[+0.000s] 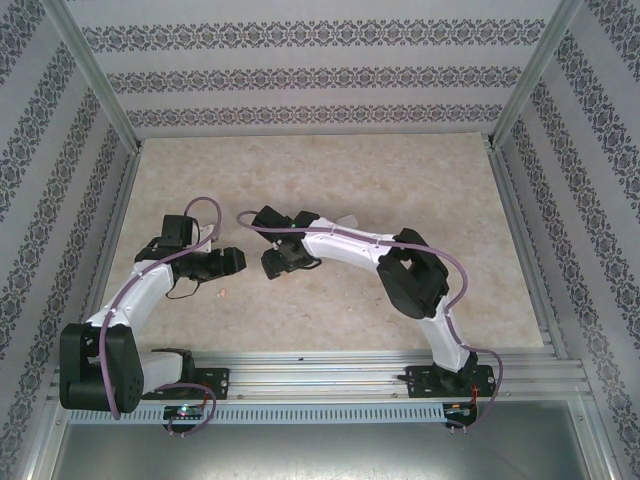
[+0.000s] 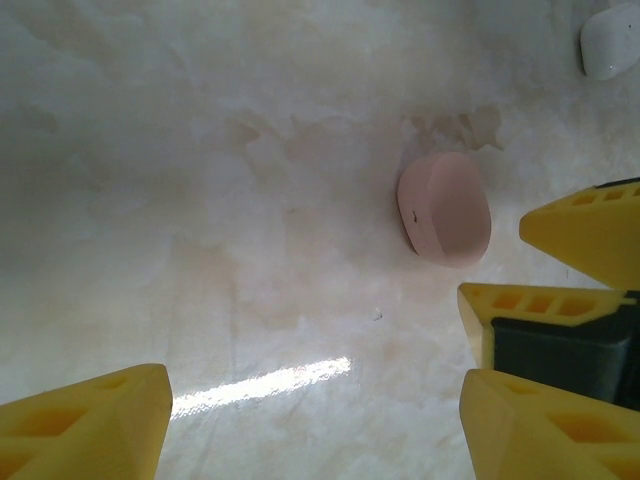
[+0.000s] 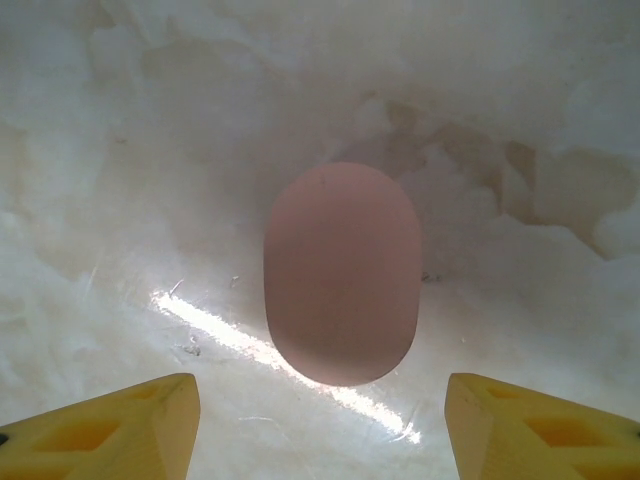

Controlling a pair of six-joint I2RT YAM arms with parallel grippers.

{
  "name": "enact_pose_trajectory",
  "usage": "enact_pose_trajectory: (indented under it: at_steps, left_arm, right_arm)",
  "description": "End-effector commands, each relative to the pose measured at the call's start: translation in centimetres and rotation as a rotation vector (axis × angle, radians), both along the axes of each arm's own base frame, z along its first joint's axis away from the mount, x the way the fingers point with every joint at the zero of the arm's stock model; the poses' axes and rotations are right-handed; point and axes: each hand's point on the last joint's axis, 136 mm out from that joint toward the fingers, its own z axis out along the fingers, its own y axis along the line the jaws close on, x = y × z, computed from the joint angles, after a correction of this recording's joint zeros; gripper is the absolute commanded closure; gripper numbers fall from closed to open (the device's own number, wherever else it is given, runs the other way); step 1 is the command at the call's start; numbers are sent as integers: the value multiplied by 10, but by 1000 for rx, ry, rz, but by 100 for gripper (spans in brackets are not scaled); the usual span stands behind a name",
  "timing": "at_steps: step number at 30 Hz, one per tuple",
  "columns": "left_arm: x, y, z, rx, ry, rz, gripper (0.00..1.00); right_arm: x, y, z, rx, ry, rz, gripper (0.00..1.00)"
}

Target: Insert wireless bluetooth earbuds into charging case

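Observation:
My right gripper should next move down with its yellow fingers on either side of the pink case [image 3: 340,275] and close them on the case's long sides, because the case is below the open fingers.
A shut pale pink charging case [image 3: 340,275] lies flat on the marble table, just ahead of my right gripper [image 3: 320,430]. That gripper is open, with its yellow fingertips [image 3: 110,430] apart on either side and touching nothing. The same case [image 2: 444,208] lies ahead and to the right of my left gripper [image 2: 315,425], which is open over bare table. From above, the left gripper [image 1: 240,262] and the right gripper [image 1: 268,265] face each other closely at mid table. A tiny pink spot [image 1: 223,291] lies on the table just near of the left gripper.
A white rounded thing [image 2: 610,42] lies beyond the pink case, cut off by the frame's edge. The right gripper's yellow fingers [image 2: 580,230] stand close beside the case. Metal rails [image 1: 350,365] run along the near edge, and patterned walls [image 1: 300,70] enclose the table.

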Motion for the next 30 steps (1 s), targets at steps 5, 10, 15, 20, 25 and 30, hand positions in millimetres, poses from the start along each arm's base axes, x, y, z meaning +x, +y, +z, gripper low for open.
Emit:
enact_pose_trajectory:
  at_steps: [5,10,15,20,25,30]
  left_arm:
    - [0,3,0,-22,-13,1,27]
    - [0,3,-1,-43,-13,5,27]
    - [2,0,-3,-79,-22,6,29]
    - [2,1,-2,-89,-27,12,31]
    - [7,0,13,-140,-63,33,32]
    - [14,-10,49,-228,-119,17,34]
  right_arm:
    - [1,7,-20,-40,21,40,35]
    - [4,11,-28,-46,26,66,39]
    - [8,13,-35,-46,28,91,51]
    - [7,10,-31,-50,8,125,62]
    - [4,4,-5,-11,-58,169,66]
    - [-17,17,40,183,-81,300,67]
